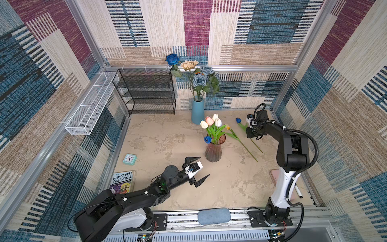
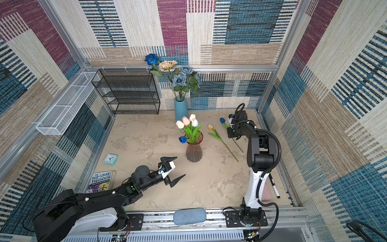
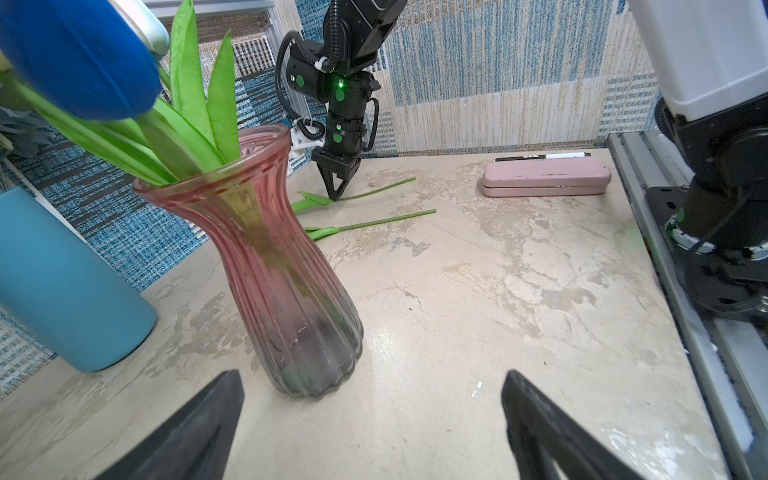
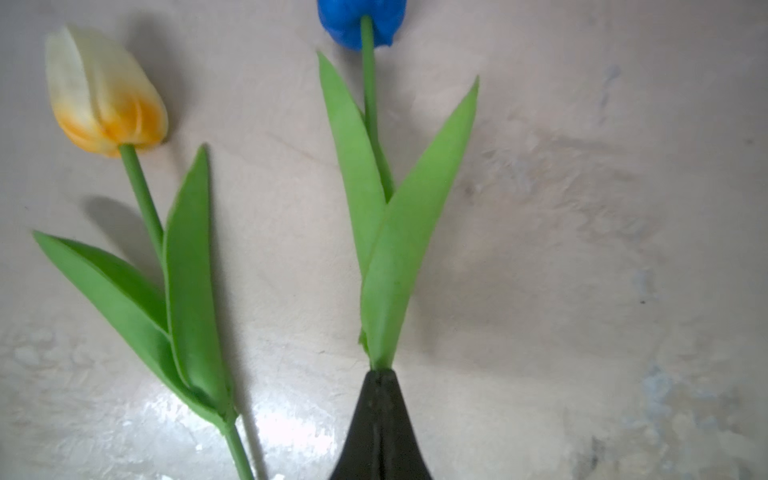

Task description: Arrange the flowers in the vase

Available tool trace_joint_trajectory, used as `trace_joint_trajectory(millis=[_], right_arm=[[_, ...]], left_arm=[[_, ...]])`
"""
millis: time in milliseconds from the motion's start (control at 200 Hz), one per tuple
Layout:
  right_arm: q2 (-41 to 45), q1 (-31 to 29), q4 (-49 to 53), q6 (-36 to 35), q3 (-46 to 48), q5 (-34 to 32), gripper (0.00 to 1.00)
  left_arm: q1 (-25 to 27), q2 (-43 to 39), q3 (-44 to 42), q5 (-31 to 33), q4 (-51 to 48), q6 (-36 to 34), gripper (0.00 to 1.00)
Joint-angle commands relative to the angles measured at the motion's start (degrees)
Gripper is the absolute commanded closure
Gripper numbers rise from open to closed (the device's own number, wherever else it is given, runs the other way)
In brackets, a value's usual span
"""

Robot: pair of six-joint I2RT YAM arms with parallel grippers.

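Observation:
My right gripper's closed fingers have the blue tulip's stem [image 4: 382,362] between them, at the base of the tulip's leaves. My right gripper should next lift it off the tabletop and let it go.
A pink ribbed glass vase [image 1: 213,152] [image 3: 274,266] stands mid-table holding white and pink tulips [image 1: 211,122] and a blue one [image 1: 207,139]. To its right, a yellow tulip [image 1: 227,126] [image 4: 104,95] and a blue tulip [image 1: 238,120] [image 4: 361,20] lie on the table. My right gripper [image 4: 380,370] [image 3: 334,194] points down, shut on the blue tulip's stem just below its leaves. My left gripper [image 1: 204,166] [image 3: 370,374] hovers open and empty, in front of the vase. A blue vase [image 1: 198,113] at the back holds roses and a cream sunflower.
A black wire rack [image 1: 146,92] and a white mesh basket [image 1: 90,104] stand at the back left. A teal clock [image 1: 129,159] and a book [image 1: 122,181] lie at the left. A pink case [image 3: 546,176] and a marker [image 2: 274,187] lie by the right arm's base.

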State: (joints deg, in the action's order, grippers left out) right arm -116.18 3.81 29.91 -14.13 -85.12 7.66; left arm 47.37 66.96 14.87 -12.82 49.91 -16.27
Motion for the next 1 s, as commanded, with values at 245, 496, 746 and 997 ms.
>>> trace_joint_trajectory(millis=[245, 496, 746, 997], right_arm=[[15.4, 0.5, -14.6, 7.9, 9.2, 4.2, 1.0], [27.8, 0.5, -25.1, 11.9, 18.3, 10.1, 1.0], [23.2, 0.5, -20.6, 13.3, 17.7, 9.1, 1.0], [14.7, 0.5, -14.9, 14.5, 13.0, 7.6, 1.0]], left_arm=[[0.0, -1.0, 0.2, -2.0, 1.0, -0.1, 0.0], [0.0, -1.2, 0.2, -2.5, 0.6, 0.0, 0.0], [0.0, -0.1, 0.4, -3.0, 1.3, 0.4, 0.0], [0.0, -0.2, 0.6, -2.8, 0.9, 0.0, 0.0]])
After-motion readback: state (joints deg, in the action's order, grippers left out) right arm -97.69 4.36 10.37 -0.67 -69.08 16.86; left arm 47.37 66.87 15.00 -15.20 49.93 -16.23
